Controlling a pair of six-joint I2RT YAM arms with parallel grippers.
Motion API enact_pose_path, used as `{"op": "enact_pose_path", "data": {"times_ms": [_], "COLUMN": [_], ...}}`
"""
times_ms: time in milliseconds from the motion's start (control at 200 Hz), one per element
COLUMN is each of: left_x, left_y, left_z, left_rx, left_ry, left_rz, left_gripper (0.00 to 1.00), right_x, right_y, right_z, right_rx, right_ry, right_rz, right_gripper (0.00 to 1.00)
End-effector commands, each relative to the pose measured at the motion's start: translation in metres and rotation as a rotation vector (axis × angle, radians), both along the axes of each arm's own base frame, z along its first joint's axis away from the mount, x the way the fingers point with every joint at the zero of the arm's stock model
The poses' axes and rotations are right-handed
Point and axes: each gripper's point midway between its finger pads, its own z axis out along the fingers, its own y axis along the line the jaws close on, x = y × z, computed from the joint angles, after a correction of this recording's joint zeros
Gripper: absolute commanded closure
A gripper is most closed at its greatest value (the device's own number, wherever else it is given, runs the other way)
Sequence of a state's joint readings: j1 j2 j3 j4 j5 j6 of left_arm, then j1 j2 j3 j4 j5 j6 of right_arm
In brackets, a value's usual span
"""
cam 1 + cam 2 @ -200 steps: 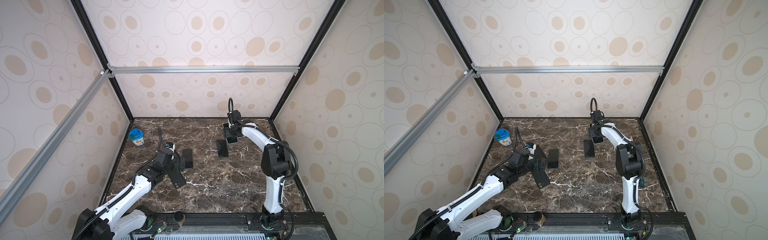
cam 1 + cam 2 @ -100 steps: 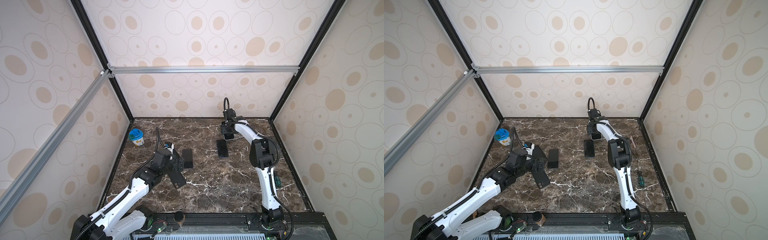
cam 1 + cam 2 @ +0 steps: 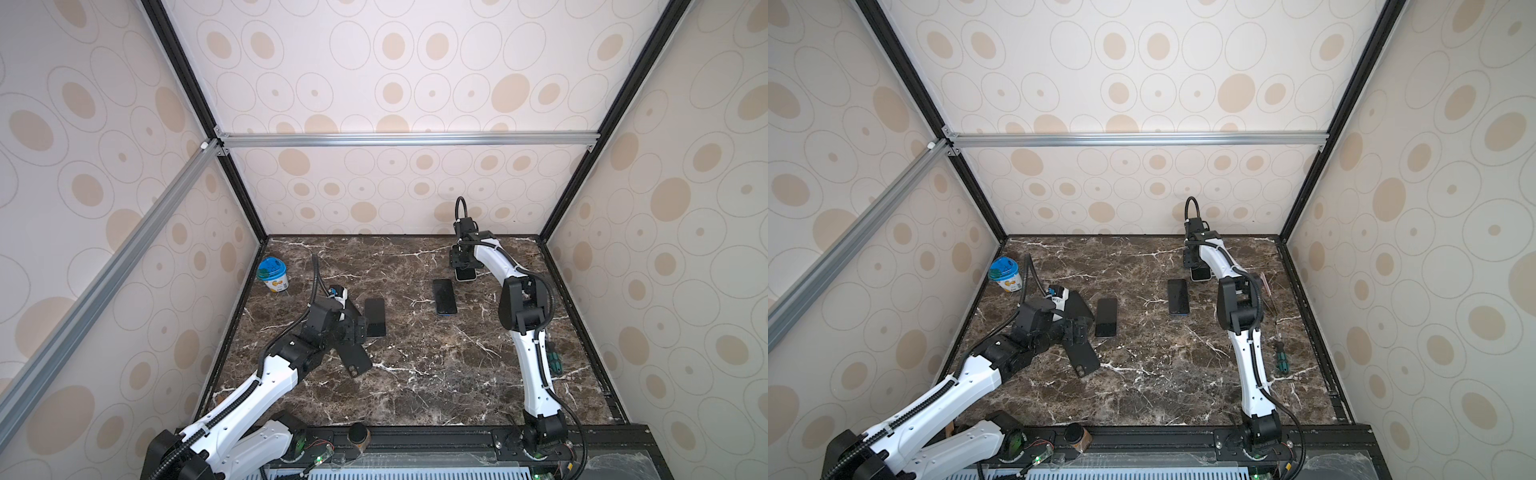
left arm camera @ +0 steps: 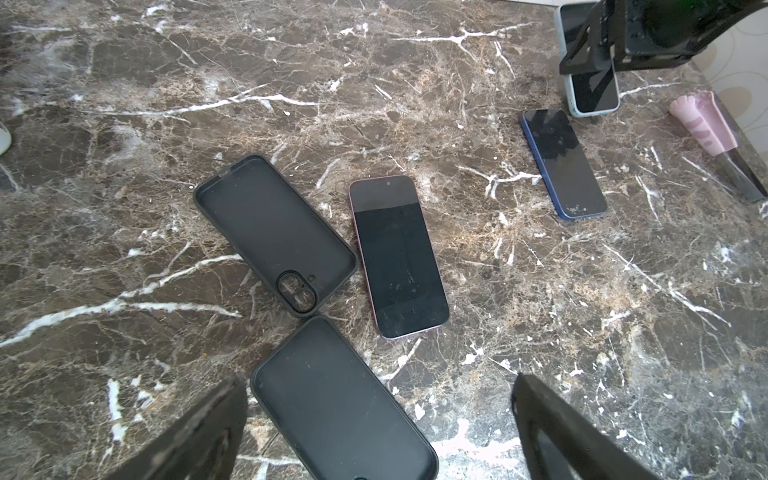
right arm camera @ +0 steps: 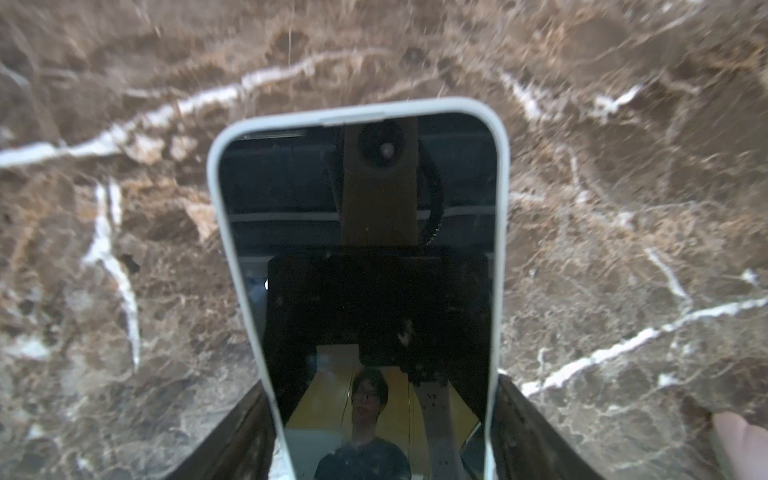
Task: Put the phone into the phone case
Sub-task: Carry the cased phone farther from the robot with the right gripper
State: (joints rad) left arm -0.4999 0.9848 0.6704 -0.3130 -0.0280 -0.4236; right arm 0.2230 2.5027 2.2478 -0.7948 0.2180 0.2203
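My right gripper will next move down toward the bare marble beside the blue phone's far end and let go of the pale-rimmed phone's sides, because that spot is clear.
Two black phone cases lie open side up: one [image 4: 276,232] with its camera cutout showing, the other [image 4: 340,407] [image 3: 355,359] below my left gripper [image 4: 376,399] [image 3: 359,328], which hangs open and holds nothing. A pink-edged phone [image 4: 399,255] [image 3: 1106,318] lies face up beside them. A blue phone [image 4: 563,164] [image 3: 444,296] lies further right. At the back right, my right gripper [image 5: 382,386] [image 3: 463,264] is shut on the sides of a pale-rimmed phone [image 5: 361,270] [image 3: 465,275]. Whether that phone is off the table, I cannot tell.
A blue-lidded cup [image 3: 272,274] stands at the back left near the wall. A green screwdriver [image 3: 555,361] and a pink-handled tool [image 4: 706,129] lie along the right edge. Patterned walls close in the marble table [image 3: 415,374] on three sides.
The right arm's elbow has swung inward towards the middle while its gripper stays on the pale-rimmed phone at the back. The left arm has hardly moved.
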Motion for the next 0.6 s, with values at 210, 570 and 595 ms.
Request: {"op": "enact_pose_path", "data": {"times_ms": [210,570,595], "left_x": [0.004,0.004,0.003], "left_y": [0.001,0.002,0.002], "left_z": [0.015,0.015,0.015], "left_rx": [0.009,0.009,0.008], "left_ry": [-0.030,-0.030,-0.029], "left_rz": [-0.001,0.002,0.002], "left_gripper": [0.00,0.00,0.00], "right_x": [-0.006,-0.011,-0.012], "right_y": [0.007,0.013,0.014], "right_z": [-0.001,-0.009,-0.010], "right_rx": [0.039,0.127,0.131], "right_ry": [0.047,0.080,0.083], "right_rz": [-0.011,-0.051,-0.056], "right_gripper": [0.75,0.63,0.63]}}
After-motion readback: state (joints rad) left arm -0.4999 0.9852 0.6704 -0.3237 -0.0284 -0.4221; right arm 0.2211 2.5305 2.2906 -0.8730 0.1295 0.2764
